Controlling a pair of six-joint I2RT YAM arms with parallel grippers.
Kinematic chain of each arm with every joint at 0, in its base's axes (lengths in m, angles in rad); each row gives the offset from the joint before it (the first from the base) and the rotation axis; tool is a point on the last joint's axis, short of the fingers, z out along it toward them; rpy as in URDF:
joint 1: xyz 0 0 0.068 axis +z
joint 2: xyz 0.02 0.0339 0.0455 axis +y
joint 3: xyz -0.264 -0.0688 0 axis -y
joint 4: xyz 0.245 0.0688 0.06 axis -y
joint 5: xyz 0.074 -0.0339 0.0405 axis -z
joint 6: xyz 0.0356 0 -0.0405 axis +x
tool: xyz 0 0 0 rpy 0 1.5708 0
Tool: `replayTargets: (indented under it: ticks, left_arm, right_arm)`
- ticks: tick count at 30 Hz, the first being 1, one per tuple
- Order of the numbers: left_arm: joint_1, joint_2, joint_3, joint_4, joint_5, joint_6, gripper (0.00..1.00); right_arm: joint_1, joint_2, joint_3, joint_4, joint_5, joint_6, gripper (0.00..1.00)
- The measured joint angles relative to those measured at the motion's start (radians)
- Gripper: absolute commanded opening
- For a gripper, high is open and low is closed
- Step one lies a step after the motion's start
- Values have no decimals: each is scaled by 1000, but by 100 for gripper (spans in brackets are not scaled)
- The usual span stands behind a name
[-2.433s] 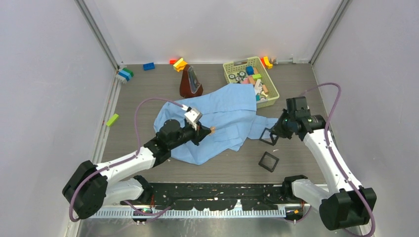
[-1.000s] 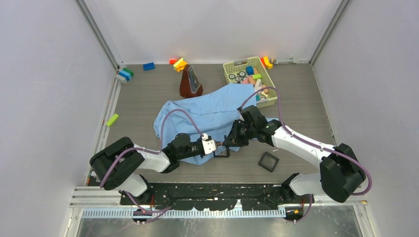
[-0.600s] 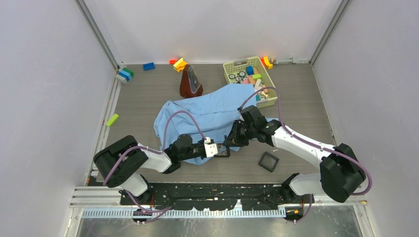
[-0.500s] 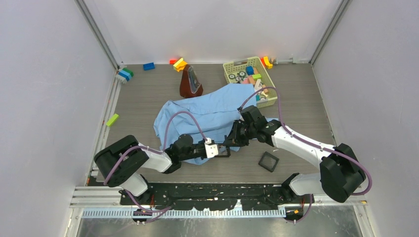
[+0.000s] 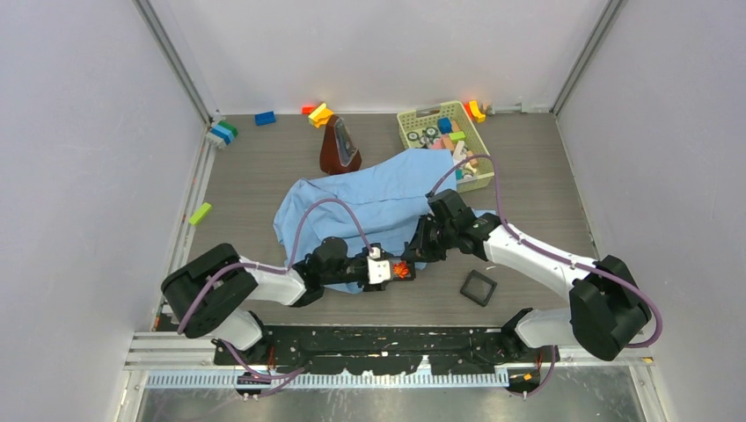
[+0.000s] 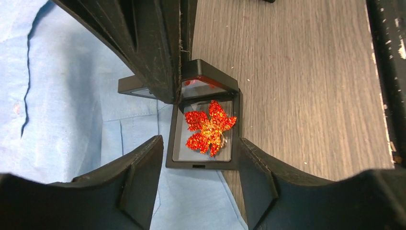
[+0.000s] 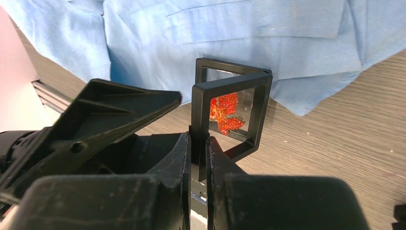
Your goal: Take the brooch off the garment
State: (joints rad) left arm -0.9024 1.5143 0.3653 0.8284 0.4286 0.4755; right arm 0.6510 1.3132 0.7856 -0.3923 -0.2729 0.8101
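Observation:
My right gripper needs to move the brooch's case to the right in the top view next, onto the bare wood (image 5: 440, 285) (image 7: 333, 155) next to the second case, because the bottom of the brooch's case overlaps the garment's hem.
The brooch (image 6: 209, 127), a glittering red-orange flower, lies in an open black display case (image 6: 203, 166) that hangs from my right gripper, just above the garment's hem and the wood. From above, the brooch (image 5: 400, 270) shows just beyond my left gripper (image 5: 387, 269). That left gripper (image 6: 200, 144) is open, its fingers on either side of the case's near edge and touching nothing. My right gripper (image 7: 198, 143) is shut on the raised lid (image 7: 231, 82) of the case, and the brooch (image 7: 225, 112) shows through it. The garment (image 5: 378, 198) is a light-blue shirt spread mid-table.
A green basket (image 5: 478, 136) of toys stands at the back right, touching the shirt. A brown metronome (image 5: 339, 147) stands behind the shirt. A second black case (image 5: 479, 287) lies on the wood near the right arm. Loose blocks (image 5: 265, 118) line the back wall.
My left gripper has gone from shut to open over the case, and the brooch now lies in the case. The right gripper still holds the lid, now farther left and lower.

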Motion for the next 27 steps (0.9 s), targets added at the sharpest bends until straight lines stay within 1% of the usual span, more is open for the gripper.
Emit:
replayTargets:
  ticks: [4,10,18,20,22,24,27]
  left_arm:
    - [0,-49,3,-50,13,-21,63]
    - [0,-61,27,-104,7,-71,68]
    - [0,-73,44,-148,-82,-165,68]
    - [0,-75,56,-156,-130,-211,68]
    - [0,-87,69,-174,-180,-256,65]
    - [0,-108,79,-196,-222,-290,63]
    - [0,-146,86,-217,-281,-340,61]
  right_arm:
    - [0,0,4,-39,38,-15,4]
    - [1,-2,32,-122,122,-44,4]
    - [-14,-70,37,-228,261,-52,3]
    - [-34,-92,34,-245,281,-52,1]
    - [-64,-108,28,-259,291,-52,0]
    - [-112,-122,15,-274,302,-52,1]
    - [-184,-140,-15,-304,325,-52,2]
